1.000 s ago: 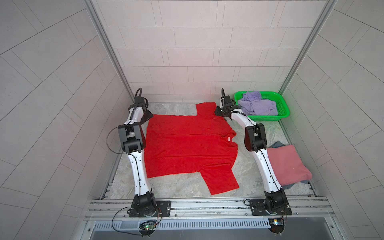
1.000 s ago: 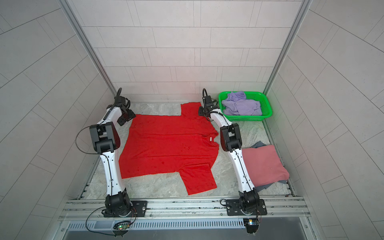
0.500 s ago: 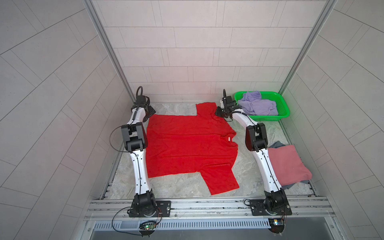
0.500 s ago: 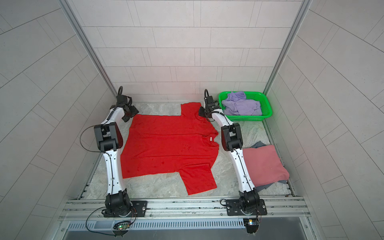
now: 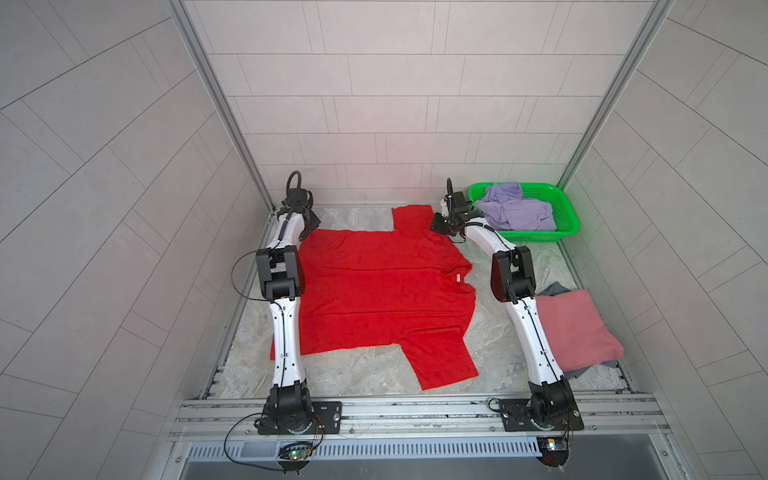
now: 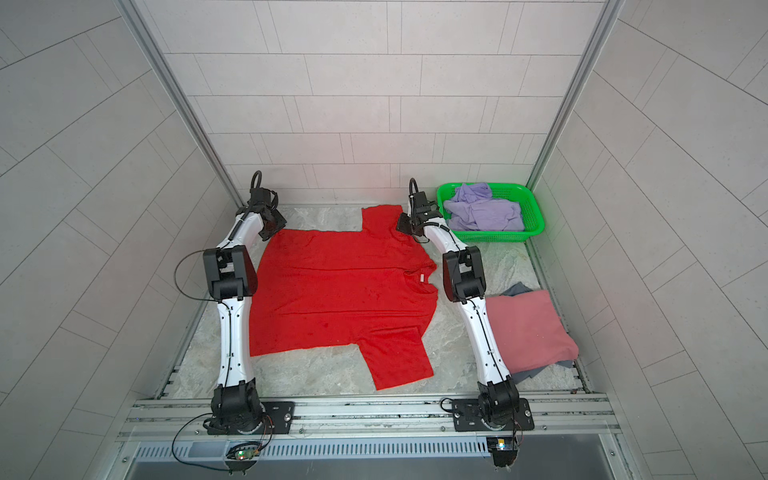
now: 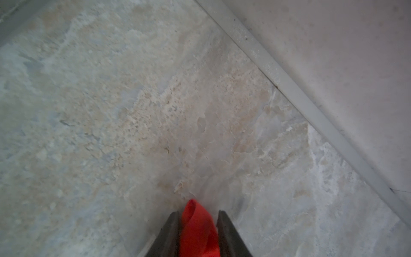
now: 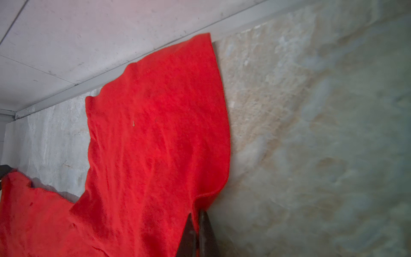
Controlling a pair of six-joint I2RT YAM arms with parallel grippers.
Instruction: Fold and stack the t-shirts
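Observation:
My right gripper draws the far sleeve's shoulder end back next and releases it by the red t-shirt's collar (image 5: 458, 276), since the collar lies back of the gripper.
The bright red t-shirt (image 5: 382, 291) (image 6: 345, 291) lies spread flat on the stone floor, collar toward the right, with one sleeve toward the back wall and one toward the front. My left gripper (image 5: 309, 222) (image 7: 198, 212) is at its far left corner, with a bunched fold of red cloth (image 7: 195, 224) pinched between the fingers. My right gripper (image 5: 436, 224) (image 8: 196, 214) is shut on the shoulder end of the far sleeve (image 8: 160, 124). A dusty pink t-shirt (image 5: 577, 328) lies folded on a grey-blue one (image 5: 557, 287) at the right.
A green mesh basket (image 5: 536, 236) (image 6: 490, 236) stands in the back right corner holding a crumpled lavender t-shirt (image 5: 515, 212). Tiled walls close in the floor on three sides. A metal rail (image 5: 415, 409) with both arm bases runs along the front.
Both grippers have closed on the red shirt's far edge, the left on the corner and the right on the far sleeve's shoulder end. The left arm had moved a little to the right first.

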